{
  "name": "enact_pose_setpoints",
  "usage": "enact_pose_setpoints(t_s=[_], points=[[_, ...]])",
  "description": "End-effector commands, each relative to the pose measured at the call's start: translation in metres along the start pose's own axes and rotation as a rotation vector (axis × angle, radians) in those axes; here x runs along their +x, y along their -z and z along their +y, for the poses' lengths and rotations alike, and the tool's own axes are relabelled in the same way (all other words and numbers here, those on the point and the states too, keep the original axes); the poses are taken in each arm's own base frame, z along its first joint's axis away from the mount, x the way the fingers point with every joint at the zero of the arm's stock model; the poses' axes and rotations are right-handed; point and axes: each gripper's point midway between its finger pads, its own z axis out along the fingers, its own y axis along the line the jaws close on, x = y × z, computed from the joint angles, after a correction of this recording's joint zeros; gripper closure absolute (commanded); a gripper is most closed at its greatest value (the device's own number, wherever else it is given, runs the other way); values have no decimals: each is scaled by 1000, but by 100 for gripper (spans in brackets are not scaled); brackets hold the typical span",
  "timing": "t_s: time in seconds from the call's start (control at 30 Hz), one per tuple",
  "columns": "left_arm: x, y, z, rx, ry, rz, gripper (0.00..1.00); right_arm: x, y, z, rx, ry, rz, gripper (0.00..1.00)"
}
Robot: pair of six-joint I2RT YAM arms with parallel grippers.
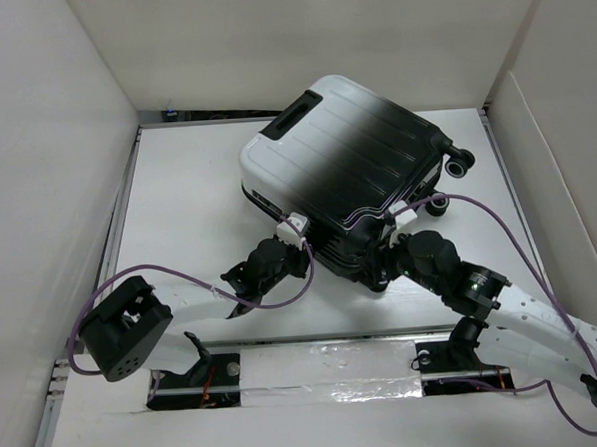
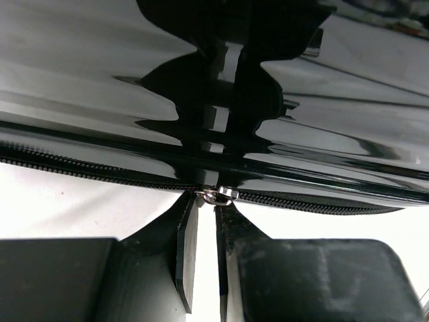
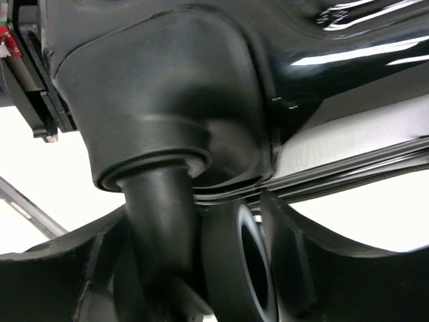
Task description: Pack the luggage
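Observation:
The zipper line runs to the luggage's white corner [image 1: 246, 178], so my left gripper should pull the zipper pull outward and to the left in the top view to that corner, then let go.
The luggage [image 1: 345, 156] lies closed and flat on the white table [image 1: 187, 189], its ribbed shell fading from white to black. My left gripper [image 1: 297, 231] is at its near-left edge. In the left wrist view the fingers [image 2: 188, 248] stand almost together, with the silver zipper pull [image 2: 218, 196] pinched at their tips on the black zipper line [image 2: 100, 173]. My right gripper [image 1: 388, 247] is at the near corner. In the right wrist view it [image 3: 201, 215] closes round a black caster wheel [image 3: 241, 265] and its stem [image 3: 161, 221] under the shell [image 3: 315, 74].
White walls enclose the table on the left, back and right. Two more suitcase wheels [image 1: 460, 162] stick out at the right side, and a black handle [image 1: 293, 114] is on the far end. Purple cables [image 1: 478, 209] loop over both arms. A taped strip [image 1: 326, 367] runs along the near edge.

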Motion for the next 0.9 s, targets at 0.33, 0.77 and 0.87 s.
enact_pose_setpoints(t_s=[0.33, 0.77, 0.87], points=[[-47, 23, 63, -354, 148, -142, 100, -34, 26, -35, 192, -93, -170, 100], [-99, 84, 217, -772, 534, -406, 100, -41, 86, -78, 315, -269, -362, 100], [-113, 95, 243, -780, 635, -501, 100, -42, 83, -75, 305, -250, -350, 100]])
